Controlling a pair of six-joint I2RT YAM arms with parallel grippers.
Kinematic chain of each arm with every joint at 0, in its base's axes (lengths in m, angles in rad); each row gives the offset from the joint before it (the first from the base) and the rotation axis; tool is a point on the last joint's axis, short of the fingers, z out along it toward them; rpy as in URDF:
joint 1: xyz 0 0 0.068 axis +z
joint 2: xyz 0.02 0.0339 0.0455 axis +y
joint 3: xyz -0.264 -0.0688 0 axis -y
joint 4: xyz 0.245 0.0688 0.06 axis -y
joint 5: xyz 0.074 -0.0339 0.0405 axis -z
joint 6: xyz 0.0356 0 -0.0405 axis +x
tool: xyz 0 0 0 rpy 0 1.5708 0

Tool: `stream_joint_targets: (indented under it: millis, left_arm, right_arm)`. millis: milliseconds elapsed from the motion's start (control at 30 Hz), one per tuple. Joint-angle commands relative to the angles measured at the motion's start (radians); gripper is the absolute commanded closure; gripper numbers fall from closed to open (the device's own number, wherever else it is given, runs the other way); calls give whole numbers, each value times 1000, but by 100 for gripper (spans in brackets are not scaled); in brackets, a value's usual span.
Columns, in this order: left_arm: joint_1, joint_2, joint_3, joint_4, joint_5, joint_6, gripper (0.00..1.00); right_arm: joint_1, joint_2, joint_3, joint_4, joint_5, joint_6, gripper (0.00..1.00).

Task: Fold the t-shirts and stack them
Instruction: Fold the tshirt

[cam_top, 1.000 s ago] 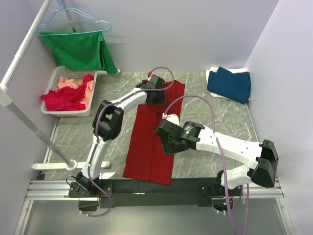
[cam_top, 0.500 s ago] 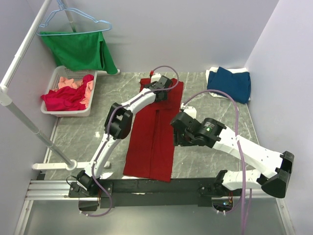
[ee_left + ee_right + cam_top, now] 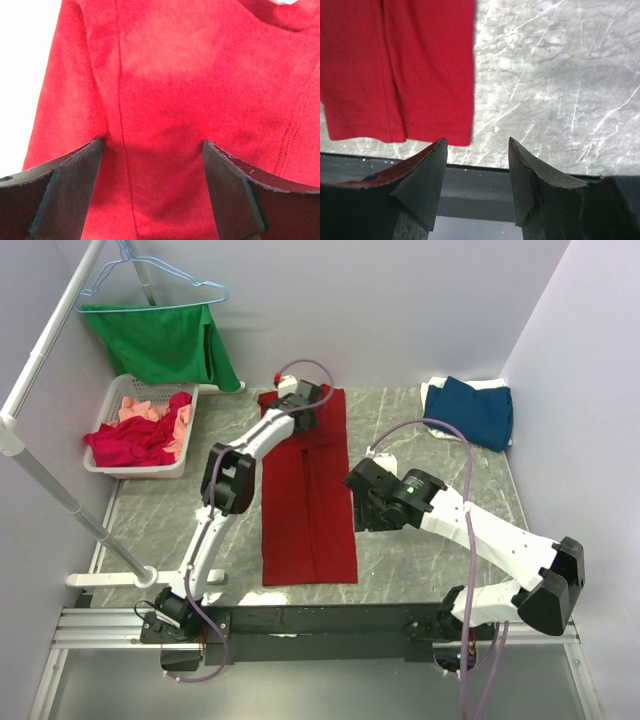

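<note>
The left gripper will next move back from the t-shirt's far end to the near hem corner on the basket's side [image 3: 268,579], because the t-shirt's sides are already folded into a narrow piece of cloth.
The large deep-red t-shirt [image 3: 305,510] lies as a long narrow strip down the middle of the table, sides folded in. My left gripper [image 3: 300,410] sits at its far end, open, jaws straddling flat red cloth [image 3: 175,75] with nothing pinched. The right gripper [image 3: 362,505] hovers open just off the strip's right edge. In its wrist view, the shirt's hem corner [image 3: 420,60] lies between the empty jaw tips. A folded dark blue t-shirt [image 3: 470,412] rests on a white one [image 3: 435,390] at the back right.
A white basket [image 3: 110,400] at the back left holds crimson [image 3: 130,445] and salmon-pink [image 3: 145,408] shirts. Above it a green garment [image 3: 160,340] hangs on a light-blue hanger from a white pole rack [image 3: 40,485]. The table's dark front rail [image 3: 485,185] is well in front of the right gripper.
The red strip's far end has swung left, so it now lies straight. My left gripper moved back and left with it. The right gripper came off the cloth to its right side.
</note>
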Motion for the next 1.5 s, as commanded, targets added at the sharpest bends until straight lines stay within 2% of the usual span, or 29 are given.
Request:
stream_joint_targets:
  millis: [0, 33, 267, 367, 500, 633, 667, 733, 767, 900, 967, 1233, 1467]
  left_arm:
    - [49, 9, -21, 134, 136, 135, 12]
    - [49, 0, -30, 170, 180, 164, 12]
    - [50, -160, -149, 325, 210, 296, 10]
    - [50, -244, -180, 302, 188, 290, 9]
    - [50, -388, -281, 163, 170, 217, 10]
    - [50, -588, -558, 109, 199, 118, 11]
    - [50, -632, -688, 103, 211, 79, 11]
    - [49, -767, -818, 103, 287, 51, 12]
    - [44, -810, -940, 106, 312, 16, 12]
    - [1, -1052, -1206, 130, 368, -49, 12]
    - [-25, -1112, -1318, 115, 378, -102, 13]
    - [-102, -1315, -1622, 119, 463, -257, 14]
    - [-119, -1380, -1745, 207, 556, -307, 15]
  right_arm:
    - [-25, 24, 59, 11, 3, -43, 41]
    - [-28, 33, 61, 13, 4, -45, 41]
    - [-36, 56, 67, 60, -2, -62, 41]
    - [-46, 69, 50, 95, -14, -66, 41]
    - [-63, 112, 7, 158, -29, -72, 41]
    - [-71, 127, -68, 235, -46, -62, 41]
    - [-73, 124, -103, 255, -55, -56, 41]
    - [-79, 124, -135, 305, -92, -53, 43]
    - [-79, 121, -160, 319, -100, -51, 44]
    - [-79, 107, -232, 401, -144, -45, 46]
    - [-80, 99, -276, 440, -192, -51, 46]
    - [-63, 86, -413, 531, -295, -48, 45]
    - [-40, 84, -480, 618, -353, -8, 44]
